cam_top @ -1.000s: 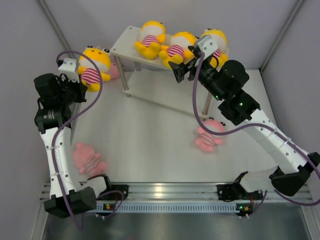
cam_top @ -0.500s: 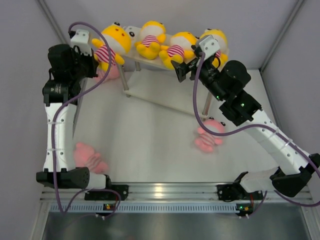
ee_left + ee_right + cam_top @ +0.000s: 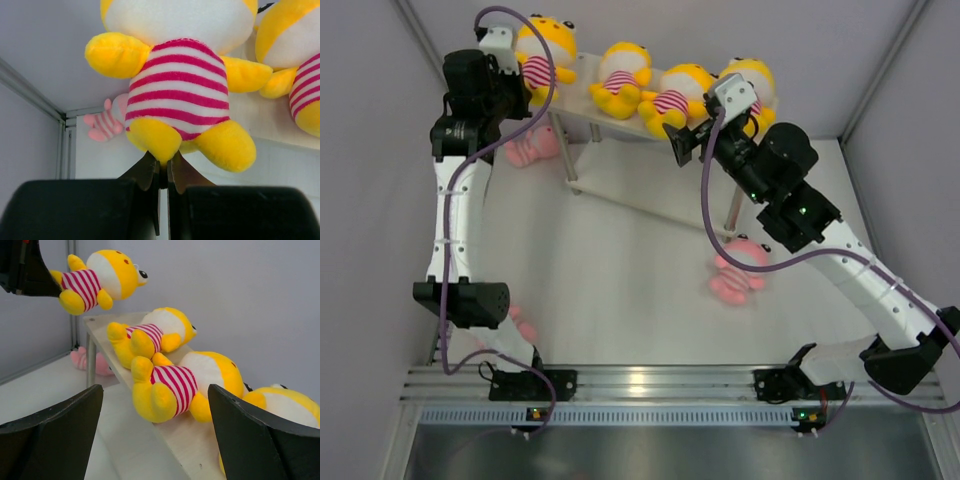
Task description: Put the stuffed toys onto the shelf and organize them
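Observation:
My left gripper shifts the held toy toward the neighbouring yellow toy and down to the top board next, as it hangs above the top board's empty end [image 3: 576,88] [image 3: 242,108].
My left gripper [image 3: 512,82] is shut on the foot of a yellow stuffed toy [image 3: 544,48] and holds it just above the left end of the shelf's top board [image 3: 570,96]. In the left wrist view the fingers [image 3: 150,170] pinch that toy's [image 3: 177,90] foot. Three yellow toys [image 3: 620,75] [image 3: 675,95] [image 3: 750,85] lie side by side on the top board. My right gripper [image 3: 682,138] is open and empty at the board's front edge, facing the middle toy [image 3: 185,382].
A pink toy [image 3: 532,145] lies on the table to the left of the shelf. Another pink toy [image 3: 740,268] lies on the table right of centre. A third pink toy [image 3: 515,322] is mostly hidden behind my left arm. Walls close in on three sides.
My left arm has lifted the yellow toy up and back to the right, from beside the shelf to above the top board's left end. The right arm has barely moved.

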`<state>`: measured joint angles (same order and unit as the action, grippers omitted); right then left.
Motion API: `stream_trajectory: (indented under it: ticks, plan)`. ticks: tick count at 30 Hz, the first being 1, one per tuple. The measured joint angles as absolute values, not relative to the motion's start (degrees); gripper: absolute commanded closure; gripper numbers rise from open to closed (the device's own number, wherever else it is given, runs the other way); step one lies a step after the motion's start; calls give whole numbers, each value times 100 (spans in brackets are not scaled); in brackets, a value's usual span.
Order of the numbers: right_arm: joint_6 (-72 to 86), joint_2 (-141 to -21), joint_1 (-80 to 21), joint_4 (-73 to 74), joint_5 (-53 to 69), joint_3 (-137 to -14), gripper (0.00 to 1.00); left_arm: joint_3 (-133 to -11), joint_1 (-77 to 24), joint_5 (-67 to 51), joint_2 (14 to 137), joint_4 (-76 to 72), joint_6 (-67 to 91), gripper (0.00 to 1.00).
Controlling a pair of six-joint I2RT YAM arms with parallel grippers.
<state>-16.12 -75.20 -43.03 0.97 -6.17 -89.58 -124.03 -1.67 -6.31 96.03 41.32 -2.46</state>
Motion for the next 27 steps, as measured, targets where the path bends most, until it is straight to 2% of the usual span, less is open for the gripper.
stream_trajectory:
  ticks: [13,22,27]
  plan:
    - [-1647,-7452,-4303,130,-650,-8772,14,-13222,-462,-408,10630,4147,-325,100]
    - [-1678,-7430,-4303,226,-799,-8801,13,-13393,-613,-827,10910,4101,-381,100]
    - [-1787,-7822,-4296,460,-998,-9194,13,-13437,-784,-1074,10947,4104,-399,100]
